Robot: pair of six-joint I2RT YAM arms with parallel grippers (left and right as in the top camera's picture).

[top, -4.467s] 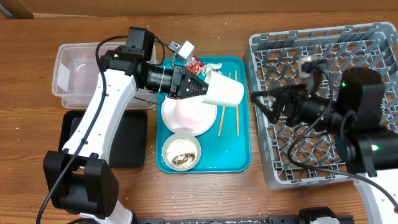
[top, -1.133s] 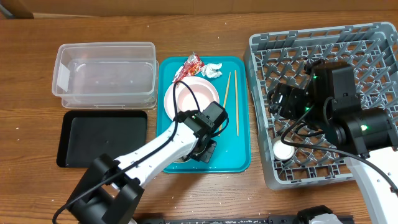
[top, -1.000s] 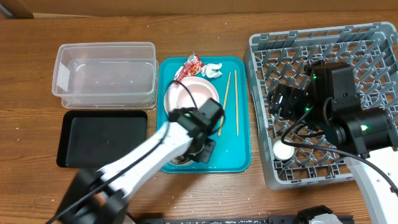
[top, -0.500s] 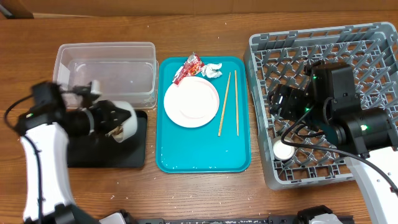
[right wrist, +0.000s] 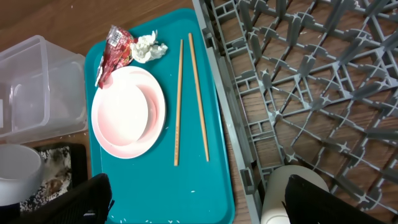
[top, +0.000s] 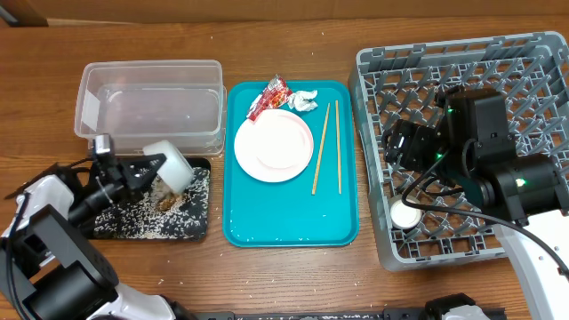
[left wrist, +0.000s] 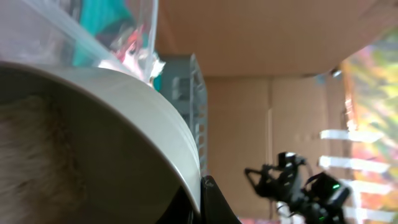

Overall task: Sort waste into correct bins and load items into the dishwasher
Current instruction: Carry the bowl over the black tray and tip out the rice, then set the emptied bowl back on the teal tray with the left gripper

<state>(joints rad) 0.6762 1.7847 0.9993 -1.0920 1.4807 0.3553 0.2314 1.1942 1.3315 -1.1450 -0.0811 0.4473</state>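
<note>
The teal tray's clear front lies to my left gripper's right in the overhead view, so I will carry the tipped bowl there, turn it upright, lower and release.
My left gripper is shut on the rim of the white bowl, tipped on its side over the black tray. Rice scraps lie scattered on that tray. The bowl fills the lower left of the left wrist view. My right gripper is open and empty above the grey dish rack, where the white cup lies. The pink plate, chopsticks, red wrapper and tissue lie on the teal tray. The right wrist view shows the open fingers, plate and cup.
The clear tub stands behind the black tray, left of the teal tray. A few rice grains lie on the teal tray's front part. The rack's left wall runs close along the teal tray's right edge.
My left arm carried the bowl from the teal tray over to the black tray and tipped it. Rice now lies spread on the black tray. The right arm has moved down and sideways over the rack.
</note>
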